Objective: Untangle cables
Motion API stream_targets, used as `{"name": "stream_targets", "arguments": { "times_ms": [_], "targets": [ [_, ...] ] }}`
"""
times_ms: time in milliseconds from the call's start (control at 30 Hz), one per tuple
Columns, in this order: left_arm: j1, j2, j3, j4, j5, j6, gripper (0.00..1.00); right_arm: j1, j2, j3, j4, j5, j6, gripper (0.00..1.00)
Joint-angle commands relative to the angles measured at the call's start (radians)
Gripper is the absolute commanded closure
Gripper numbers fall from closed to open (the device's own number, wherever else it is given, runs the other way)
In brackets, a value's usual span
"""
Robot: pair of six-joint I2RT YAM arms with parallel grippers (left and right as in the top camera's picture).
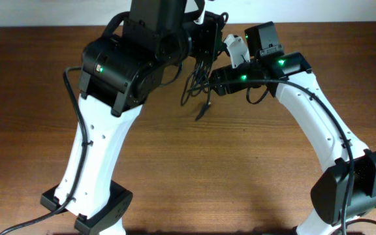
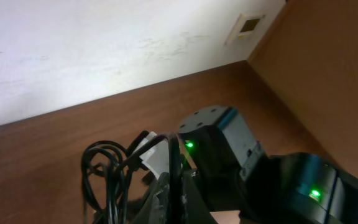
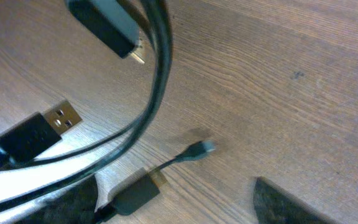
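Observation:
Next, the left gripper moves down and to the right in the overhead view toward the bare tabletop. It's too early to release the piece of cable, because its loops hang in midair.
The cables (image 1: 198, 88) are thin black cords hanging in a tangled bunch above the brown table at the back centre. In the left wrist view their loops (image 2: 104, 177) hang left of my left gripper (image 2: 180, 198), which is shut on a cord of the bunch; from overhead this gripper (image 1: 205, 47) sits above the bunch. My right gripper (image 1: 215, 77) is right beside the bunch and open. In the right wrist view its fingers (image 3: 179, 208) are spread and empty, with a USB plug (image 3: 37, 132), a second plug (image 3: 104, 25) and a small connector (image 3: 201, 148) near them.
The brown wooden table (image 1: 194, 170) runs under both arms. A white wall (image 2: 104, 50) with a small outlet plate (image 2: 248, 26) stands behind the table's far edge. The right arm's black wrist (image 2: 219, 140) with a green light is close to my left gripper.

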Motion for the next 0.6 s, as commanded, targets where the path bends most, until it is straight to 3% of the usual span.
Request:
{"name": "stream_targets", "arguments": {
  "times_ms": [0,267,300,333,433,567],
  "targets": [
    [-0.007,-0.011,0.005,0.019,0.088,-0.017,1.00,0.006,0.015,0.000,-0.002,0.045,-0.009,0.96],
    [-0.007,-0.011,0.005,-0.004,0.076,-0.012,1.00,-0.032,0.029,-0.039,-0.018,0.152,-0.009,0.95],
    [-0.007,-0.011,0.005,-0.006,0.076,-0.012,1.00,-0.049,0.029,-0.039,-0.017,0.141,-0.008,0.34],
    [-0.007,-0.011,0.005,-0.005,0.077,-0.013,1.00,-0.062,0.034,-0.039,-0.009,0.135,-0.009,0.02],
    [-0.007,-0.011,0.005,-0.002,0.077,-0.013,1.00,-0.057,0.041,-0.039,0.058,0.087,-0.003,0.02],
    [-0.007,-0.011,0.005,-0.002,0.081,-0.013,1.00,-0.058,0.041,-0.039,0.314,-0.373,0.127,0.02]
  ]
}}
